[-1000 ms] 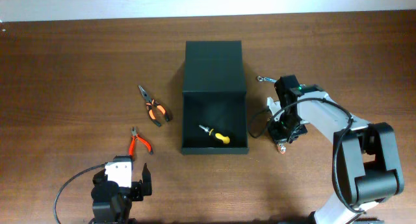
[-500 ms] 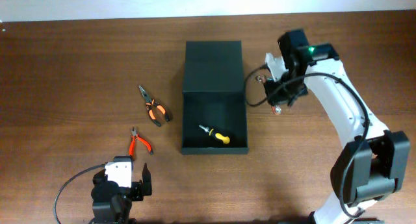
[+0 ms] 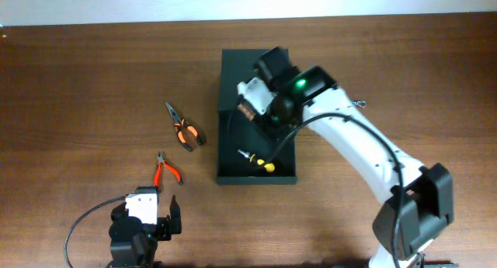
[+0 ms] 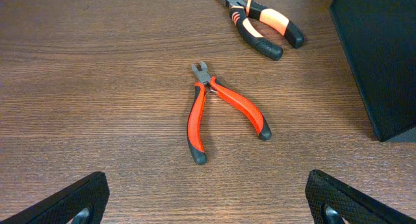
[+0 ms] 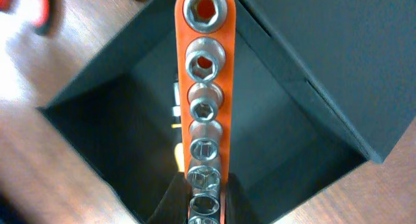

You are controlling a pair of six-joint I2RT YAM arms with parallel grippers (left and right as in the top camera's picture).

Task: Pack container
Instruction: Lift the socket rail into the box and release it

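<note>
The container's bottom is empty between the screwdriver and the folded-back lid, so my right gripper will next lower the orange bar into the container's hollow and release it there.
The dark container [image 3: 256, 179] lies open mid-table, its flap lid folded back. A yellow-handled screwdriver [image 3: 257, 161] lies inside. My right gripper [image 5: 207, 198] is shut on an orange rail of chrome sockets [image 5: 203, 74] and holds it above the container's open cavity [image 5: 117, 139]; the screwdriver [image 5: 177, 156] shows below. In the overhead view the right wrist [image 3: 268, 97] hangs over the container's hinge area. My left gripper [image 4: 207, 201] is open and empty, low near the front edge, in front of red-handled pliers [image 4: 218, 113].
Orange-and-black long-nose pliers [image 3: 185, 128] and the red pliers [image 3: 165, 172] lie left of the container. The left wrist view also shows the long-nose pliers [image 4: 263, 26] and the container's corner [image 4: 383, 55]. The right arm stretches across the table's right half.
My right arm has swung left from the table beside the container to above its opening, carrying the socket rail. The left arm has not moved.
</note>
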